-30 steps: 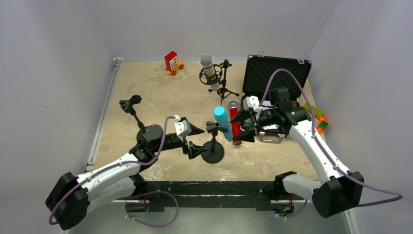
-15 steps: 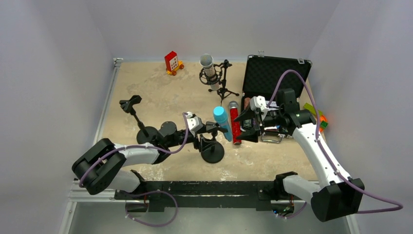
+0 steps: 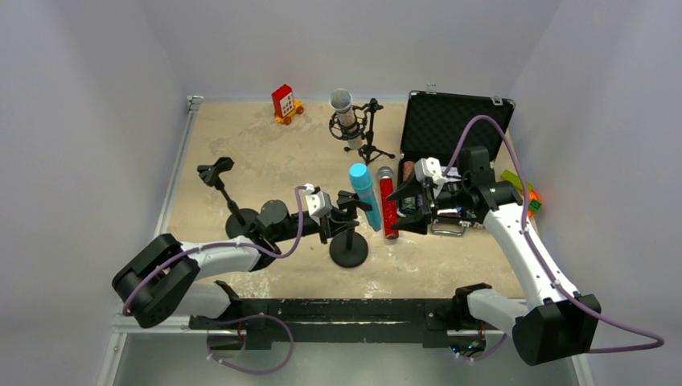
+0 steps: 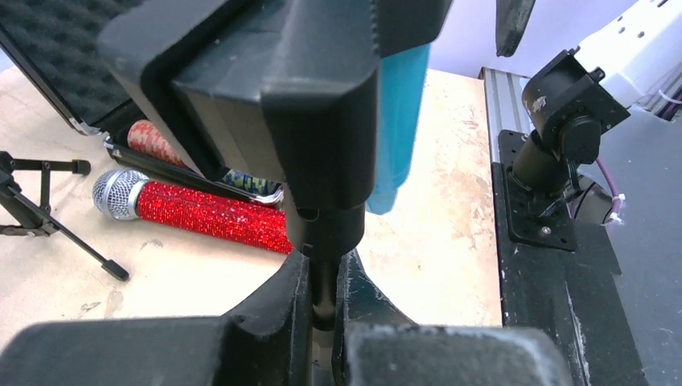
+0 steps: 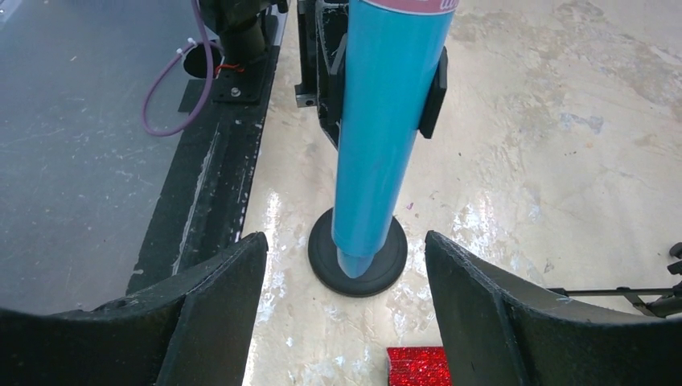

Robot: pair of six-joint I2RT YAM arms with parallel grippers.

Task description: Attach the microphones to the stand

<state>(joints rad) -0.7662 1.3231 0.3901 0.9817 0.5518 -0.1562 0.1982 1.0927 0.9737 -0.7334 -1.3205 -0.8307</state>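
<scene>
The robot's left gripper will next swing the stand outward onto empty table point(image 3: 299, 165) beside the silver microphone and then open, since the light blue microphone is in the clip.
The light blue microphone point(image 3: 363, 193) sits in the clip of a black stand with a round base point(image 3: 349, 256). My left gripper point(image 3: 343, 225) is shut on that stand's thin pole point(image 4: 324, 289) just below the clip point(image 4: 322, 104). On the table beside the stand lies the red-glitter microphone point(image 3: 388, 211), its grey head toward the back. My right gripper point(image 3: 402, 207) hovers open over the red microphone and faces the blue microphone point(image 5: 386, 137), touching nothing. The silver microphone point(image 3: 343, 108) stands in a tripod mount at the back.
An empty stand point(image 3: 219, 175) with a round base stands at the left. An open black case point(image 3: 454, 121) lies at the back right, with coloured blocks point(image 3: 527, 197) beside it. A red toy point(image 3: 283, 103) sits at the back. The black mounting rail point(image 3: 338, 310) runs along the near edge.
My left gripper reached right to the stand's pole and shut on it. The stand and the blue microphone shifted slightly left. The right gripper drew back a little, then stayed still.
</scene>
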